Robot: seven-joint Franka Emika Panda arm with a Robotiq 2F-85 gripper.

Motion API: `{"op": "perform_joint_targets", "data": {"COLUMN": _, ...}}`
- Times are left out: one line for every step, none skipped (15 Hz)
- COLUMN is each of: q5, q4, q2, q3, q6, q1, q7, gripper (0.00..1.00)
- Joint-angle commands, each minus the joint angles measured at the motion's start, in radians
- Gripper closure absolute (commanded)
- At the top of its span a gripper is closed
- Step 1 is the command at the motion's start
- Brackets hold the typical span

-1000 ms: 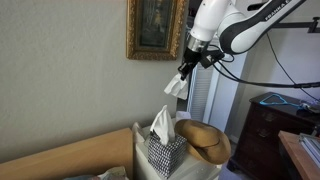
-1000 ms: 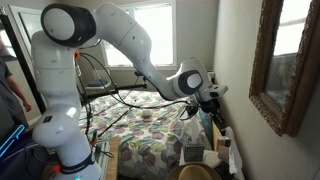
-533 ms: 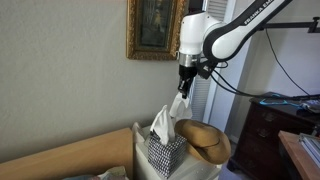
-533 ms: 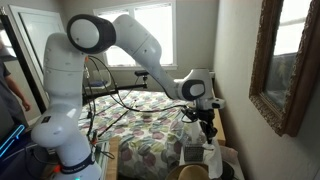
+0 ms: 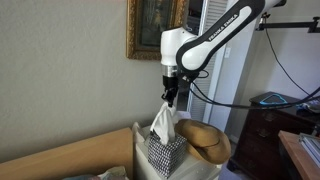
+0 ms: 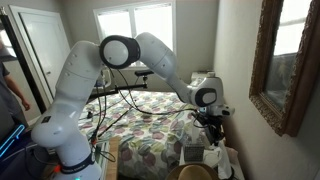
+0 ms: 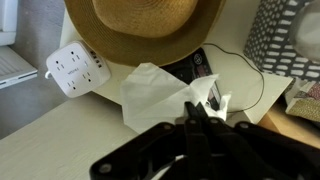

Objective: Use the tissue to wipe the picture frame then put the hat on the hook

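Note:
I need to move my gripper slightly outward next. Then I need to open it and let go of the white crumpled tissue [image 7: 155, 95] onto the tabletop [image 7: 234, 102] beside the tissue box, where the tissue's loose end already hangs.
My gripper [image 5: 168, 99] is shut on the white crumpled tissue [image 5: 165, 113] and holds it beside the tissue box, below the gold picture frame [image 5: 155, 28] on the wall. In the wrist view the tissue [image 7: 155, 95] hangs from the closed gripper [image 7: 203, 105] over the table top. The tan straw hat [image 7: 145, 30] lies beyond it; in an exterior view the hat [image 5: 205, 140] rests beside the box. The gripper [image 6: 212, 133] and the frame [image 6: 285, 60] also show in an exterior view.
The black-and-white checkered tissue box [image 5: 163, 152] with a tissue sticking out stands beside the gripper and also shows in the wrist view [image 7: 285, 40]. A white power strip [image 7: 77, 68] lies by the hat. A dark dresser [image 5: 280, 120] and a quilted bed [image 6: 150, 135] are nearby.
My gripper has moved down and away from the picture frame with the tissue in it, and now hangs beside the tissue box.

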State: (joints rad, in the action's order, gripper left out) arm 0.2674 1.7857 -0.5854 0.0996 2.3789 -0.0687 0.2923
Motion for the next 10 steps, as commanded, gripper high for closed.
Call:
{"op": "perform_joint_targets", "data": {"q5": -0.09, "q4": -0.164, "q2": -0.112, "q3": -0.011, "q6": -0.058, "q1": 0.009, "q7": 0.003, "gripper": 1.0}}
{"op": "perform_joint_targets", "data": {"q5": -0.107, "q4": -0.195, "q2": -0.134, "q3": -0.01, "q6": -0.066, "q1": 0.011, "q7": 0.002, "gripper": 1.0}}
{"op": "perform_joint_targets", "data": {"q5": -0.12, "q4": -0.221, "q2": -0.151, "q3": -0.009, "q6": -0.07, "q1": 0.012, "q7": 0.003, "gripper": 1.0}}
{"op": "perform_joint_targets", "data": {"q5": -0.129, "q4": -0.247, "q2": -0.167, "q3": -0.006, "q6": -0.082, "q1": 0.01, "q7": 0.007, "gripper": 1.0}}
{"op": "perform_joint_targets", "data": {"q5": -0.133, "q4": -0.269, "q2": -0.179, "q3": -0.001, "q6": -0.103, "q1": 0.006, "q7": 0.013, "gripper": 0.74}}
{"op": "perform_joint_targets", "data": {"q5": -0.129, "q4": -0.287, "q2": -0.19, "q3": 0.008, "q6": -0.126, "q1": 0.0, "q7": 0.025, "gripper": 0.73}}
{"op": "perform_joint_targets", "data": {"q5": -0.116, "q4": -0.301, "q2": -0.197, "q3": 0.023, "q6": -0.157, "q1": -0.011, "q7": 0.048, "gripper": 0.66}}
{"op": "perform_joint_targets", "data": {"q5": -0.107, "q4": -0.305, "q2": -0.195, "q3": 0.032, "q6": -0.183, "q1": -0.014, "q7": 0.057, "gripper": 0.6}}
{"op": "perform_joint_targets", "data": {"q5": -0.1, "q4": -0.296, "q2": -0.181, "q3": 0.039, "q6": -0.206, "q1": -0.014, "q7": 0.058, "gripper": 0.54}}
{"op": "perform_joint_targets", "data": {"q5": -0.09, "q4": -0.293, "q2": -0.171, "q3": 0.05, "q6": -0.237, "q1": -0.018, "q7": 0.066, "gripper": 0.46}}
